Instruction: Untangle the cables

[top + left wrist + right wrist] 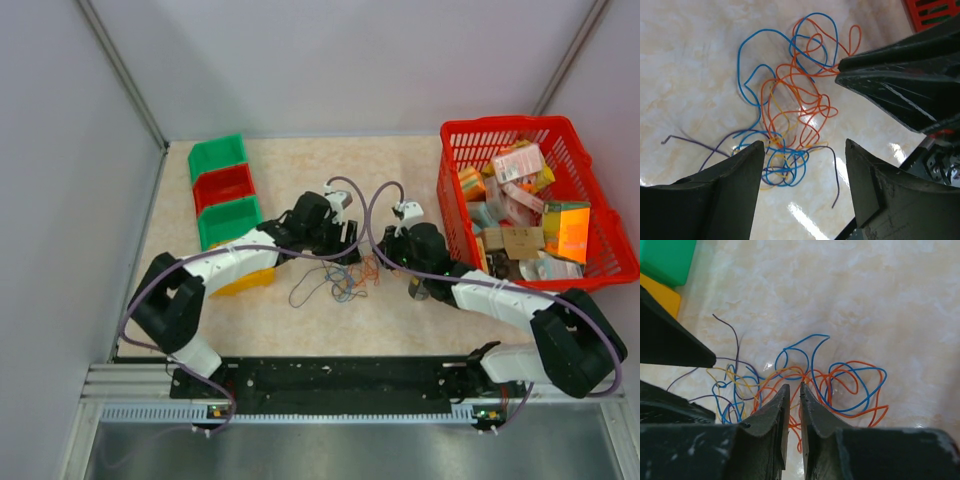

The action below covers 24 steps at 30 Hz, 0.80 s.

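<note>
I'll next lower my left gripper onto the yellow cable (775, 145) where it crosses the blue loops, since it shows there between my open fingers in the wrist view.
The cables (345, 280) are a loose tangle of thin blue, orange, purple and yellow wires lying on the beige table between both arms. In the left wrist view the tangle (790, 105) spreads ahead of my left gripper (805, 150), which is open and empty just above it. My right gripper (794, 387) has its jaws almost together, tips above the orange loops (840, 390). In the left wrist view its fingertips (842, 70) meet over an orange wire. In the top view the left gripper (350, 235) and right gripper (385, 255) face each other over the tangle.
A red basket (455, 130) full of packets stands at the right. Green (218, 158), red (224, 187) and green (228, 222) bins stand in a row at the left, with a yellow bin (248, 283) under the left arm. Grey walls close in the table.
</note>
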### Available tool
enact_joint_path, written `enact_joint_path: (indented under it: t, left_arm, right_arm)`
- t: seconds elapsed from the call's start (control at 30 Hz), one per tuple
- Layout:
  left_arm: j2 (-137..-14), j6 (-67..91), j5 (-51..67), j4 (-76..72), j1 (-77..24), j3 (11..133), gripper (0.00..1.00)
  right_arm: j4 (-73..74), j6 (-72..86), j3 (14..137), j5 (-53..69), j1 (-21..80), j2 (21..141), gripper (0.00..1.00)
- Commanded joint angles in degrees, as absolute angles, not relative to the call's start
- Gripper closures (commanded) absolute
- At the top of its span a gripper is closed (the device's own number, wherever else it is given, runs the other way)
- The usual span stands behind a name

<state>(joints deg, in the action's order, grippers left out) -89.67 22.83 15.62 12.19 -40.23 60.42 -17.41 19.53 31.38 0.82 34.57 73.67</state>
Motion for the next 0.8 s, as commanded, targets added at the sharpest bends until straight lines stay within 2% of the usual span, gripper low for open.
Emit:
enact_joint_path:
  t: [0.0, 0.33, 0.53, 0.67, 0.77]
  left_arm:
    - [-94.1, 23.7, 15.6, 10.1, -41.0, 63.9, 0.29]
    - [-97.1, 14.3, 6.5, 13.2, -44.2, 66.4, 0.24]
    - [-100.4, 9.0, 2.8, 14.7, -45.5, 69.0, 0.29]
    - [-101.7, 10.2, 2.6, 16.3, -45.4, 69.6, 0.43]
    - [-100.8, 11.0, -1.6, 17.5, -45.4, 69.1, 0.72]
  right_arm:
    - [-17.5, 18.7, 31.6, -4.5, 34.2, 72.0, 0.86]
    - [-18.0, 19.2, 31.4, -4.7, 34.1, 71.2, 0.85]
    - [-18.0, 19.2, 31.4, -4.7, 34.1, 71.5, 0.85]
    - [-18.0, 19.1, 31.4, -5.0, 34.1, 71.8, 0.85]
    - [-18.0, 19.2, 31.8, -4.2, 34.1, 72.6, 0.85]
